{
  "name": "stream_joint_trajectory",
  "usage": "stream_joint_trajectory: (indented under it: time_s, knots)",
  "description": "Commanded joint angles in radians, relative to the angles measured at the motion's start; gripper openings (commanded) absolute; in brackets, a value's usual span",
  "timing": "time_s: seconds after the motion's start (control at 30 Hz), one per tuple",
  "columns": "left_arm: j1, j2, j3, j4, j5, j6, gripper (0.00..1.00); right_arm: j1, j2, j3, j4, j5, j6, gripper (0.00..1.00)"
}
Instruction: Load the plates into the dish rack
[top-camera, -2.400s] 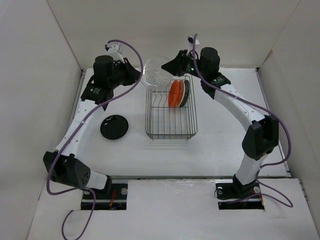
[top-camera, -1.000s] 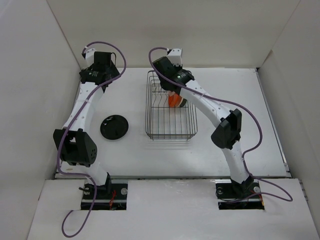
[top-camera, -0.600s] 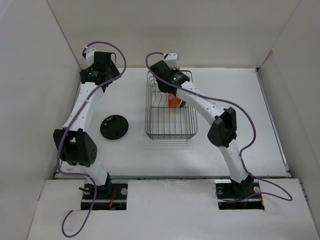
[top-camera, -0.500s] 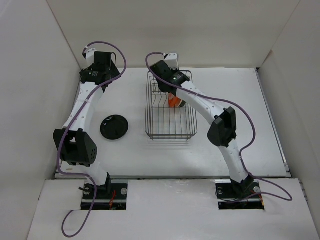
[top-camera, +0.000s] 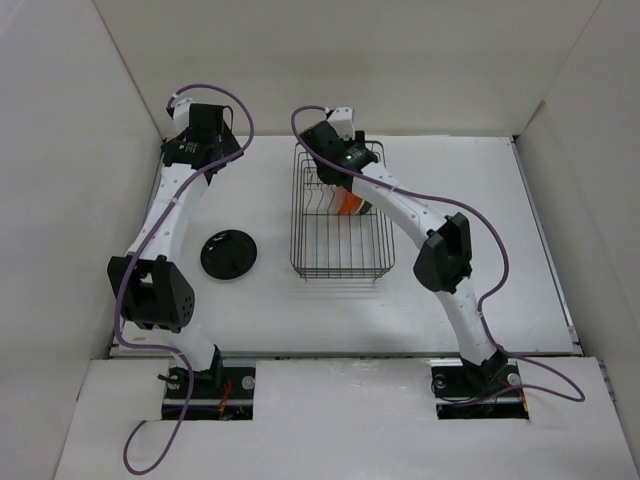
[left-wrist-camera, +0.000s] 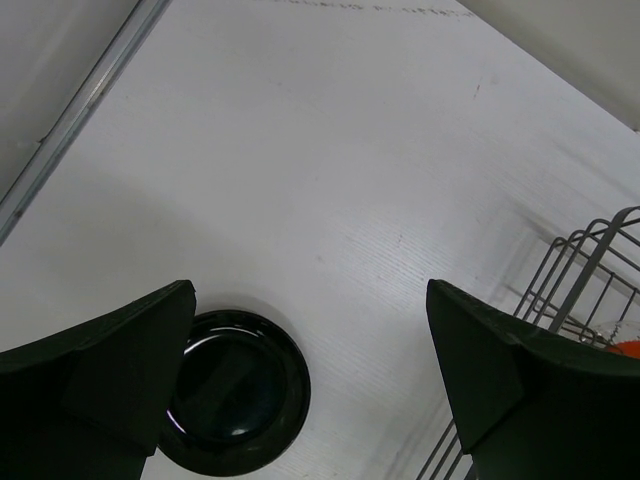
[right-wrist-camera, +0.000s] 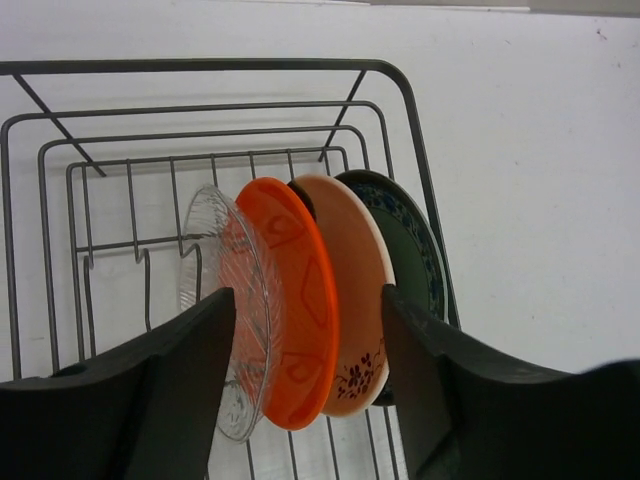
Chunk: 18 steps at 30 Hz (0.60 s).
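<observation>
The left gripper moves back and down onto the plate's rim nearest the metal piece (top-camera: 204, 260) next, as the glossy black plate lies flat with its rim clear.
The black wire dish rack (right-wrist-camera: 200, 66) holds four plates upright at its far end: clear glass (right-wrist-camera: 213, 250), orange (right-wrist-camera: 295, 300), cream with a dark floral mark (right-wrist-camera: 362, 290) and dark teal patterned (right-wrist-camera: 415, 250). My right gripper (right-wrist-camera: 310, 370) hangs open just above them, one finger beside the glass plate and the other by the cream and teal ones. The glossy black plate (top-camera: 228, 254) lies flat on the table left of the rack (top-camera: 340, 266). My left gripper (left-wrist-camera: 308, 300) is open and empty, high above the table's far left, with the black plate (left-wrist-camera: 235, 400) below it.
White walls close in the table on three sides, and a metal strip (left-wrist-camera: 80, 110) runs along the left wall's foot. The near part of the rack has bare divider prongs. The right arm (top-camera: 440, 250) arches over the rack's right side.
My right gripper has opened and let go of the clear glass plate, which now stands in the rack beside the orange one. The right wrist moved down and sideways. The left arm moved sideways and down.
</observation>
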<state>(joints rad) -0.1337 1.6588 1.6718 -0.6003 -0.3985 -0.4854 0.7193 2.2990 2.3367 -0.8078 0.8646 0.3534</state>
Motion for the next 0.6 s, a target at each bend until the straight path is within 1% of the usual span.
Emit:
stream_joint_trajectory:
  time_s: [0.0, 0.03, 0.07, 0.13, 0.17, 0.2, 0.23, 0.27, 0.3, 0.33, 0.37, 0.4, 0.43, 0.47, 0.5, 0.53, 0.57]
  knots:
    - [0.0, -0.007, 0.043, -0.018, -0.045, -0.028, 1.0, 0.006, -0.085, 0.038, 0.027, -0.003, -0.008, 0.67]
    - [0.0, -0.007, 0.043, -0.027, -0.045, -0.038, 1.0, 0.006, -0.122, 0.038, 0.027, -0.003, -0.03, 0.67]
    - [0.0, -0.023, 0.043, -0.039, -0.045, -0.056, 1.0, 0.015, -0.144, 0.038, 0.027, 0.008, -0.03, 0.7]
    - [0.048, -0.054, -0.041, -0.027, 0.009, -0.076, 1.0, 0.026, -0.215, 0.017, 0.045, 0.019, -0.057, 0.8]
    - [0.065, -0.074, -0.081, -0.013, 0.059, -0.076, 1.0, 0.026, -0.242, 0.006, 0.045, 0.019, -0.076, 0.81]
    - [0.081, -0.117, -0.162, 0.011, 0.079, -0.076, 1.0, 0.026, -0.271, -0.008, 0.054, 0.005, -0.085, 0.84]
    - [0.115, -0.138, -0.2, 0.02, 0.096, -0.085, 1.0, 0.035, -0.298, -0.048, 0.067, 0.005, -0.085, 0.88]
    - [0.134, -0.158, -0.236, 0.02, 0.111, -0.085, 1.0, 0.035, -0.362, -0.077, 0.079, -0.01, -0.115, 0.88]
    - [0.147, -0.194, -0.268, 0.02, 0.121, -0.096, 1.0, 0.035, -0.396, -0.109, 0.093, -0.05, -0.131, 0.91]
    - [0.173, -0.209, -0.332, 0.02, 0.121, -0.119, 1.0, 0.046, -0.432, -0.143, 0.107, -0.077, -0.145, 0.91]
    - [0.183, -0.224, -0.363, 0.005, 0.121, -0.134, 1.0, 0.046, -0.5, -0.216, 0.134, -0.108, -0.168, 0.91]
    - [0.183, -0.258, -0.394, 0.005, 0.15, -0.151, 1.0, 0.046, -0.536, -0.259, 0.156, -0.145, -0.185, 0.91]
    - [0.192, -0.277, -0.461, -0.004, 0.15, -0.169, 1.0, 0.046, -0.573, -0.302, 0.179, -0.232, -0.198, 0.91]
    - [0.192, -0.296, -0.496, -0.004, 0.167, -0.18, 1.0, 0.046, -0.607, -0.383, 0.221, -0.274, -0.199, 0.91]
    - [0.201, -0.318, -0.53, -0.004, 0.167, -0.192, 1.0, 0.046, -0.671, -0.423, 0.245, -0.323, -0.226, 0.91]
    - [0.201, -0.355, -0.558, -0.004, 0.167, -0.208, 1.0, 0.046, -0.7, -0.462, 0.268, -0.417, -0.235, 0.91]
    - [0.201, -0.37, -0.611, -0.004, 0.167, -0.231, 1.0, 0.055, -0.728, -0.496, 0.289, -0.453, -0.235, 0.91]
